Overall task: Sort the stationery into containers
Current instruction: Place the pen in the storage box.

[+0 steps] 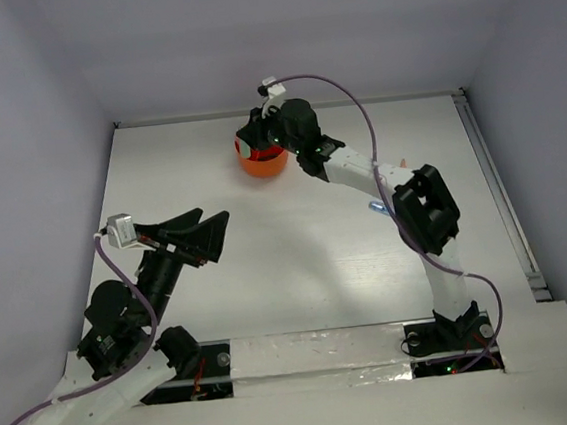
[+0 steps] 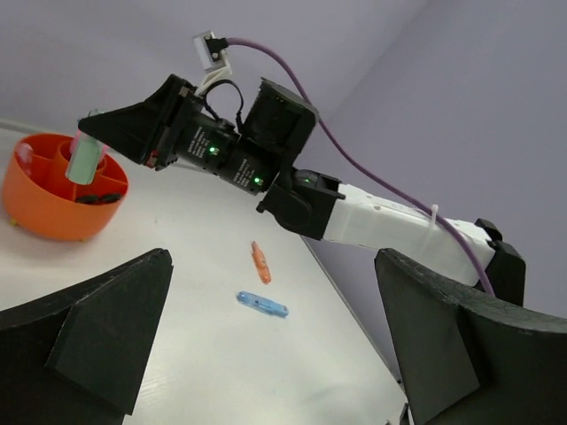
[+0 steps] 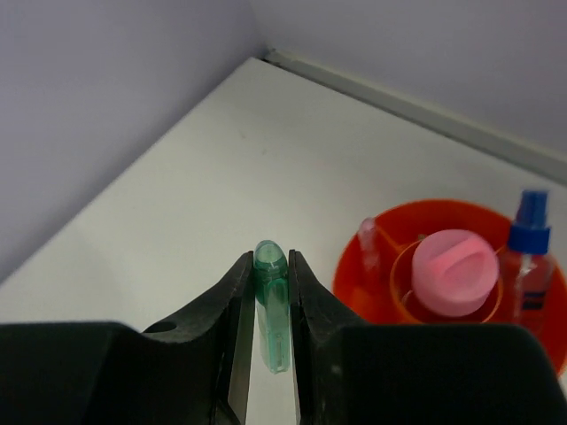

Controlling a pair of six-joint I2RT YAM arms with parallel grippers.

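The green piece shifts with my right gripper over the open section with the thin pink piece (image 1: 248,156) (image 3: 366,274) next, then comes down.
My right gripper (image 3: 268,261) is shut on a green capsule-like piece (image 3: 275,329) and holds it in the air just left of the round orange tub (image 3: 423,209). In the left wrist view the green piece (image 2: 85,158) hangs over the tub's (image 2: 49,212) rim. The tub holds a pink cap (image 3: 454,273) in its central well, a blue-and-white tube (image 3: 530,257) and a thin pink piece (image 3: 368,246). An orange-pink piece (image 2: 259,263) and a blue piece (image 2: 262,305) lie on the table. My left gripper (image 2: 275,354) is open and empty, well to the left of them.
In the top view the tub (image 1: 262,166) sits at the far middle of the white table, with the right gripper (image 1: 248,146) over it and the left gripper (image 1: 213,231) at the near left. Grey walls close in the table's far and side edges.
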